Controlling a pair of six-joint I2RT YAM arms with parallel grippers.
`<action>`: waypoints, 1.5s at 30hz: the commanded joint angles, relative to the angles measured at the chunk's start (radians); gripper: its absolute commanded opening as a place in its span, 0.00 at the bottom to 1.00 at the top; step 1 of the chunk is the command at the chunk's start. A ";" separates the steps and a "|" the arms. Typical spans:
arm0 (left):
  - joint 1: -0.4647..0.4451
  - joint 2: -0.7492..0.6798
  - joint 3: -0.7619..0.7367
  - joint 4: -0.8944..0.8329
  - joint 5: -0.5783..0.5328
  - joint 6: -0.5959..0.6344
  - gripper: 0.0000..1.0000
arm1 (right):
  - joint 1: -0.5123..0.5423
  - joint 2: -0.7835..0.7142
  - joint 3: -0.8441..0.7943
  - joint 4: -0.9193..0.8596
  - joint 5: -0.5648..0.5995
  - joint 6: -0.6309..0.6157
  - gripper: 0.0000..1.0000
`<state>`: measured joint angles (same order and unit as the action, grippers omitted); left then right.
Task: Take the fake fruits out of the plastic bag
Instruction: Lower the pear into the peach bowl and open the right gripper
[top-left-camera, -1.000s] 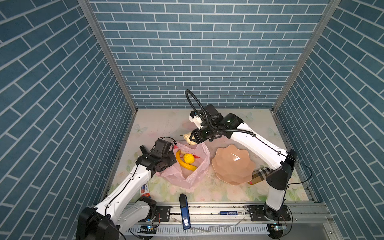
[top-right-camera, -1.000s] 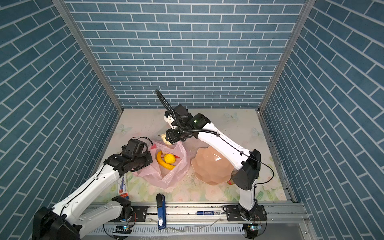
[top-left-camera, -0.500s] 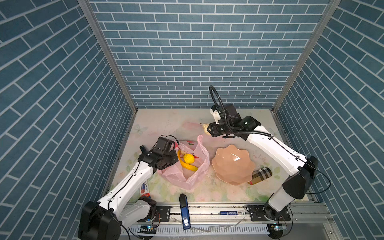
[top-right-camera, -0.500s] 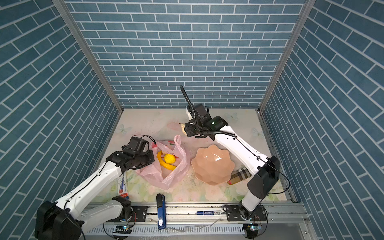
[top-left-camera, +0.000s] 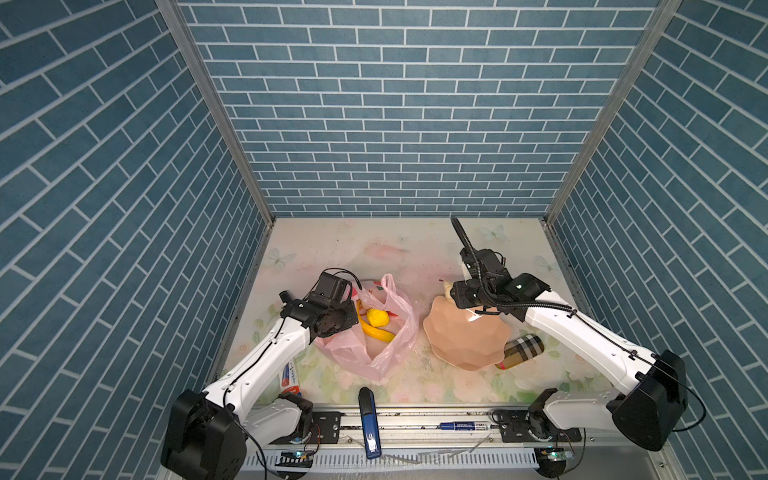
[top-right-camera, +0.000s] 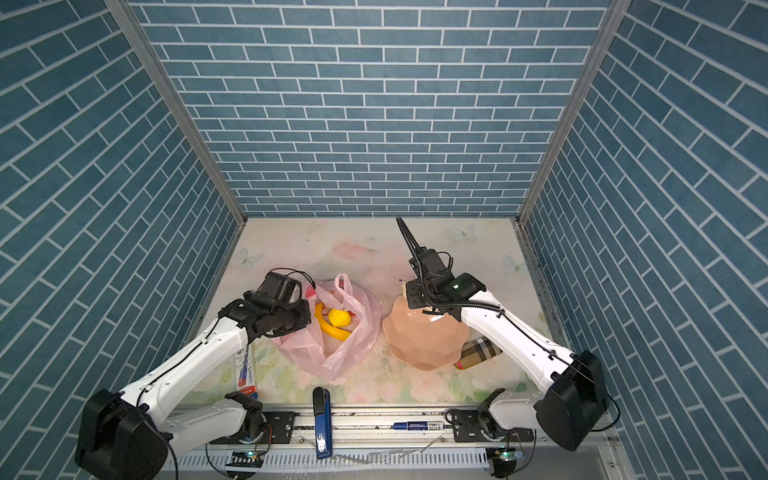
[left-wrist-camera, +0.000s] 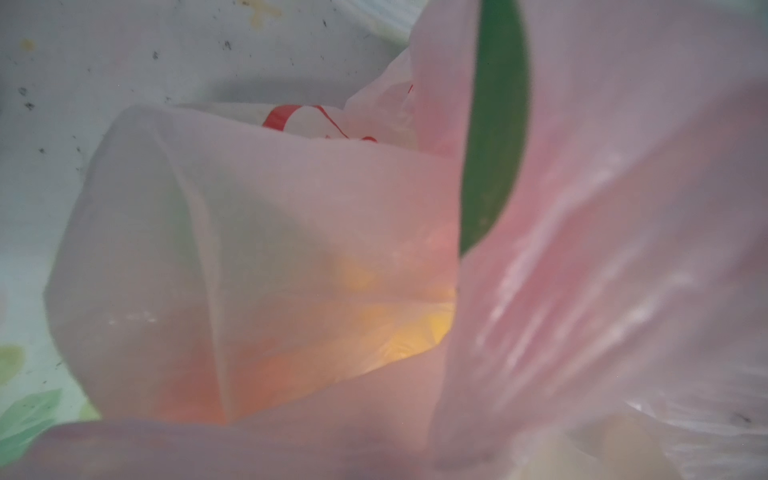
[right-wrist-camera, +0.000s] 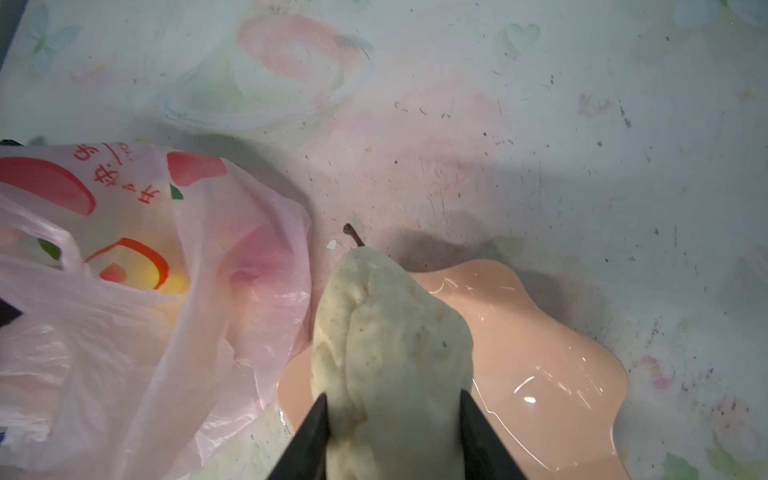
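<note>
The robot's right gripper will next move back and down to the peach plate's middle (top-left-camera: 466, 336) to release the fruit, because that empty spot is below it and back.
The pink plastic bag (top-left-camera: 376, 347) (top-right-camera: 332, 351) lies left of centre, its mouth open upward. Inside show a yellow banana (top-left-camera: 374, 332) and a yellow ball (top-left-camera: 377, 318). My left gripper (top-left-camera: 353, 322) sits at the bag's left edge, shut on the film, and the film drapes over the left wrist view and hides the jaws. Yellow and orange fruits (left-wrist-camera: 399, 332) glow through it. My right gripper (right-wrist-camera: 392, 403) is shut on a cream pear-shaped fruit (right-wrist-camera: 386, 340) (top-left-camera: 448, 289), held above the far left rim of the peach plate (top-left-camera: 465, 340) (right-wrist-camera: 540, 353).
A brown checked cylinder (top-left-camera: 521, 351) lies against the plate's right side. A blue stapler-like object (top-left-camera: 369, 419) and a marker (top-left-camera: 461, 425) rest at the front rail. A flat tube (top-left-camera: 291, 376) lies under my left arm. Brick walls close in three sides.
My right arm has carried the cream fruit to the right, from above the bag's far edge to over the plate's rim. The left arm and the bag have barely moved.
</note>
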<state>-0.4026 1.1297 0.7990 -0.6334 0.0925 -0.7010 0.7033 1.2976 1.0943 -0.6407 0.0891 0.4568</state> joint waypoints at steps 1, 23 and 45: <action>0.002 -0.003 0.047 -0.010 -0.057 0.031 0.01 | -0.010 -0.039 -0.101 0.050 -0.037 0.056 0.10; 0.000 -0.013 0.044 -0.022 -0.062 0.016 0.02 | -0.007 -0.154 -0.434 0.140 -0.024 0.216 0.23; 0.001 -0.017 0.033 -0.013 -0.037 0.043 0.01 | -0.008 -0.110 -0.435 0.122 -0.021 0.228 0.70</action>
<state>-0.4026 1.1236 0.8387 -0.6426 0.0502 -0.6754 0.6971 1.2057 0.6506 -0.4694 0.0418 0.6655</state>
